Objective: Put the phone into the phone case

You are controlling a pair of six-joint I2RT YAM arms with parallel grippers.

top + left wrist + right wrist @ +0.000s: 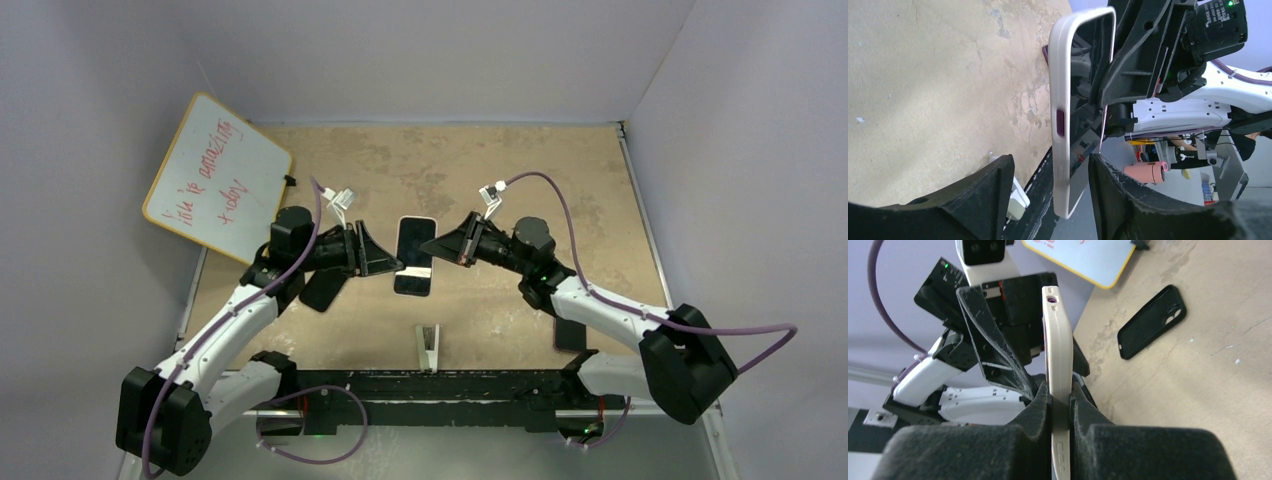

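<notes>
My left gripper eases onto the case's edge [398, 255] [1062, 162] beside the purple button next and closes its fingers there, since that edge already stands in their open gap.
A cream phone case [414, 222] with a purple side button is held level above the table's middle. The phone [1087, 134] sits inside it, its dark glossy screen showing within the rim. My right gripper [1060, 392] is shut on the case's edge [1058, 345], a pad pressed on each face. From the other side my left gripper [1050, 167] straddles the near end of the case [1060, 90]. It is open, with a clear gap between one finger [998, 175] and the case's back. In the top view the left gripper [393, 263] and right gripper [434, 246] meet at the case.
A black phone case [320, 290] lies flat on the table under the left arm, also visible as a black case [1152, 322] in the right wrist view. A whiteboard [215, 178] leans at the back left. A small white stand [428, 346] and a dark flat object [570, 333] sit near the front edge.
</notes>
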